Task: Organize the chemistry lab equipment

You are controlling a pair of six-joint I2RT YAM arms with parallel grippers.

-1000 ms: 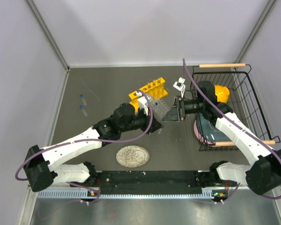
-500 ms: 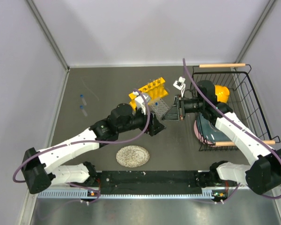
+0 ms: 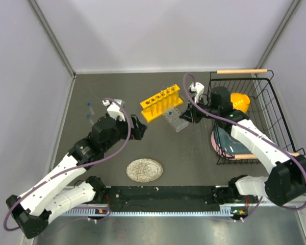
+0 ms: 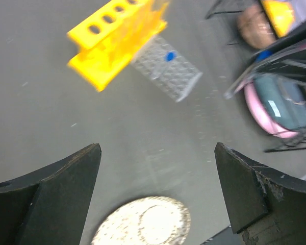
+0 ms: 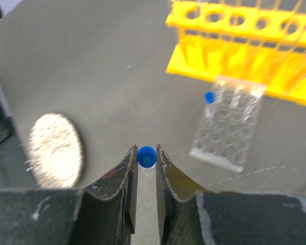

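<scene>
I need to move my right gripper left in the top view and down to the clear rack's empty hole beside the standing vial, and let go there because it's empty.
The yellow test-tube rack (image 3: 160, 102) stands at mid-table with thin glass tubes in it. Just right of it lies the small clear gridded rack (image 3: 174, 119), where one blue-capped vial (image 4: 169, 56) stands. My right gripper (image 3: 185, 117) hovers by this rack's right end, shut on another blue-capped vial (image 5: 146, 156); the clear rack (image 5: 229, 122) and yellow rack (image 5: 245, 41) lie ahead of it. My left gripper (image 3: 139, 127) is open and empty, left of both racks, with the yellow rack (image 4: 117, 41) far ahead. Two more vials (image 3: 90, 106) lie at far left.
A round speckled plate (image 3: 144, 170) lies near the front, under the left gripper's view (image 4: 143, 222). The black wire basket (image 3: 265, 97) with bowls stands at the right, close behind the right arm.
The left gripper opened, left a blue-capped vial in the right gripper and drew back to the left. The right gripper shut on its vial and shifted slightly up-left.
</scene>
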